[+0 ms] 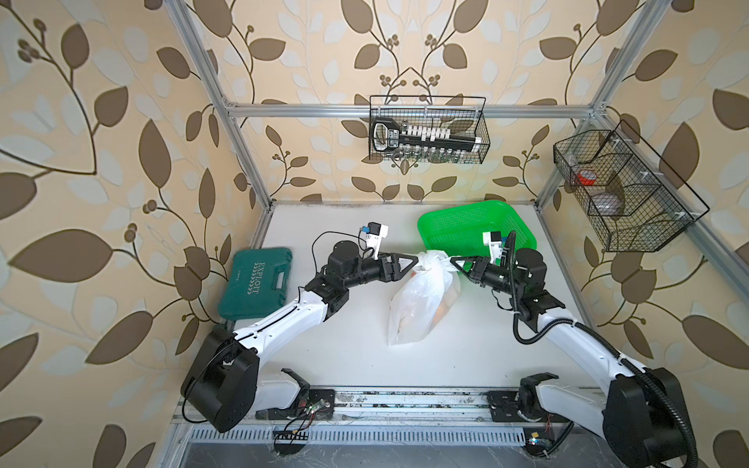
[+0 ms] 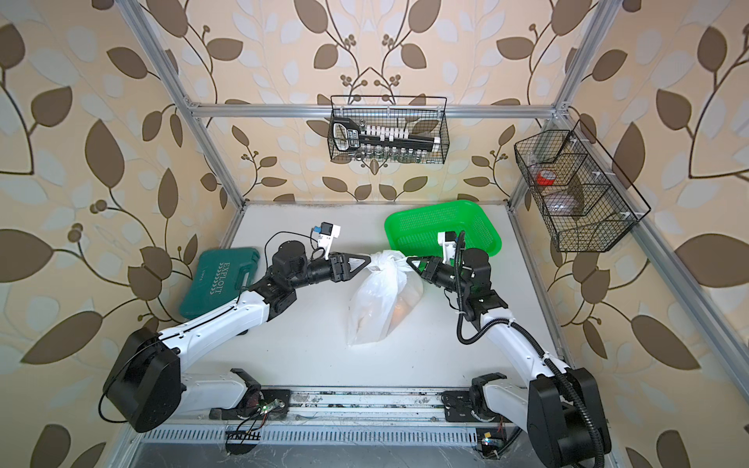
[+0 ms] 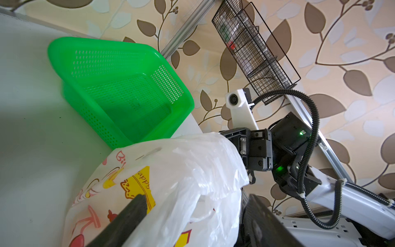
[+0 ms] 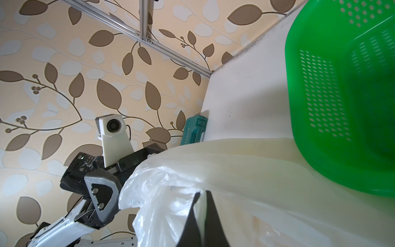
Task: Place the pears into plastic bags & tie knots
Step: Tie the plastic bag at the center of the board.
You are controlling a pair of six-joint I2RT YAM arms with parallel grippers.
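Note:
Next, my right gripper should keep hold of the handle end and pull it down and to the right, away from the twisted lump, since the handles still sit bunched. It's too early to release it before the knot is drawn tight.
A thin white plastic bag with cartoon prints lies in the middle of the table. Orange-yellow pears show dimly through it. Its handles are bunched into a twisted lump at the far end; I cannot tell how tight this knot is. My left gripper is open, its fingers wide apart with loose bag plastic between them. From the opposite side, my right gripper is shut on a white handle end of the bag.
A green perforated basket stands just behind the bag and the right gripper. A teal tool case lies at the left table edge. Black wire baskets hang on the back frame and the right frame.

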